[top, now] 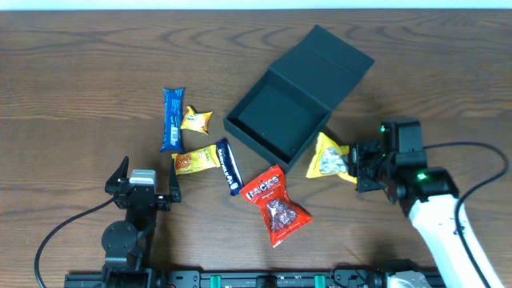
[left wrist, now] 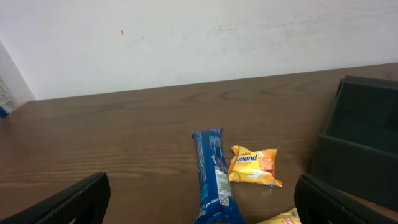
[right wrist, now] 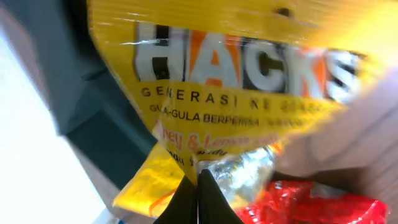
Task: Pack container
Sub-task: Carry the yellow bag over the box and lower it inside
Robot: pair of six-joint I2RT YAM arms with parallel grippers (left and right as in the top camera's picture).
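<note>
The right gripper moves up over the container's open inside next, outward and to the left in the overhead view, then goes down to release.
The container (top: 276,116), a dark teal-black square box, stands open in the middle of the table with its lid (top: 334,60) folded back to the far right. My right gripper (top: 353,165) is just right of the box's near corner, shut on the edge of a yellow Hacks packet (top: 329,157). In the right wrist view the fingertips (right wrist: 198,194) pinch that yellow Hacks packet (right wrist: 230,81), with the container (right wrist: 93,118) behind it. My left gripper (top: 146,172) stands open near the front left, holding nothing. In the left wrist view the left gripper (left wrist: 202,200) is wide apart.
Left of the box lie a blue bar (top: 172,118), a small yellow almond packet (top: 196,120), a yellow-orange packet (top: 194,162) and a dark blue bar (top: 229,166). A red Hacks packet (top: 276,206) lies in front of the box. The blue bar (left wrist: 213,177) reaches toward my left gripper.
</note>
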